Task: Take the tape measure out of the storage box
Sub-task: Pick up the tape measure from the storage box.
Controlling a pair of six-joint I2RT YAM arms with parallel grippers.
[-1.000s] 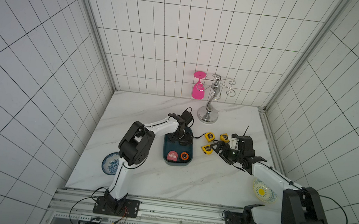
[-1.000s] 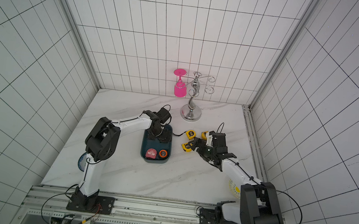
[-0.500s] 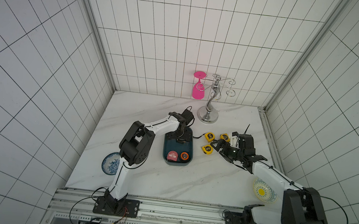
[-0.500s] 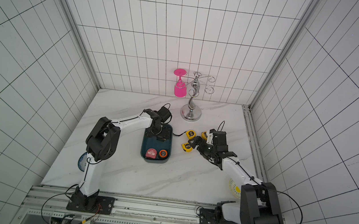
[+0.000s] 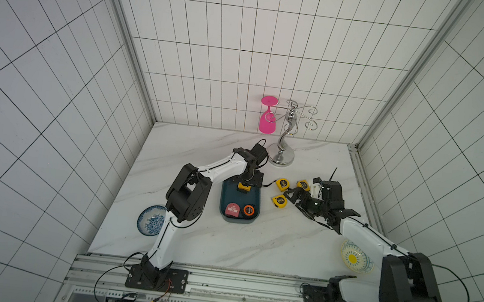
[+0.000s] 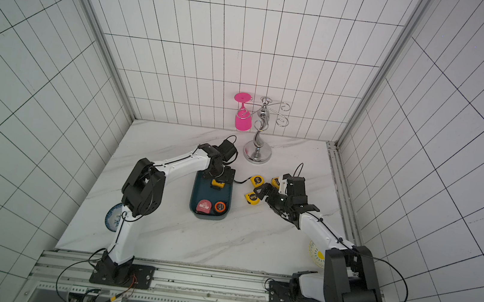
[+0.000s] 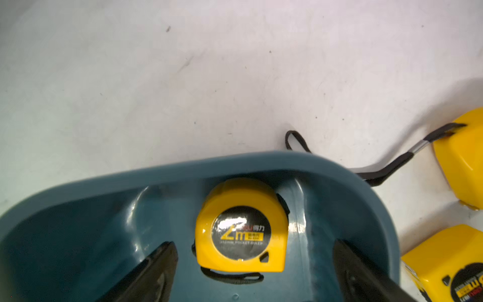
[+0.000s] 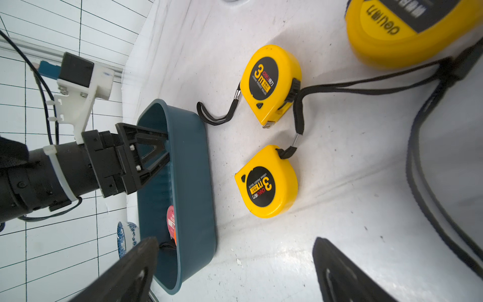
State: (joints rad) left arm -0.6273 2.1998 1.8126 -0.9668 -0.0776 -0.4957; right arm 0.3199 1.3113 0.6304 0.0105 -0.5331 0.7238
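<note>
Next, my left gripper will lower deeper into the box and close on the case of the yellow tape measure (image 5: 243, 187) (image 7: 242, 229), which lies below the gripper, between its spread fingers.
The storage box (image 5: 239, 202) (image 6: 210, 195) is a shallow dark teal bin in mid-table. A yellow tape measure (image 5: 243, 186) (image 6: 217, 183) (image 7: 241, 224) lies flat at its far end. A pink one (image 5: 232, 209) and an orange-and-black one (image 5: 248, 210) lie at the near end. My left gripper (image 5: 246, 183) (image 7: 253, 248) reaches down into the far end, open. One black finger (image 7: 162, 261) stands on each side of the yellow tape measure, with a gap to it on both sides. My right gripper (image 5: 292, 199) (image 8: 235, 243) hovers open over bare table, right of the box (image 8: 188, 162).
Three yellow tape measures (image 5: 282, 184) (image 5: 302, 184) (image 5: 279, 201) lie on the marble right of the box, their black straps trailing. A chrome glass rack (image 5: 281, 156) with a pink glass (image 5: 267, 123) stands at the back. A blue bowl (image 5: 150, 219) sits front left. A yellow-patterned bowl (image 5: 353, 258) sits front right.
My left wrist has shifted slightly over the box's far end, and the yellow tape measure there now shows between the fingers. The right arm has hardly moved.
</note>
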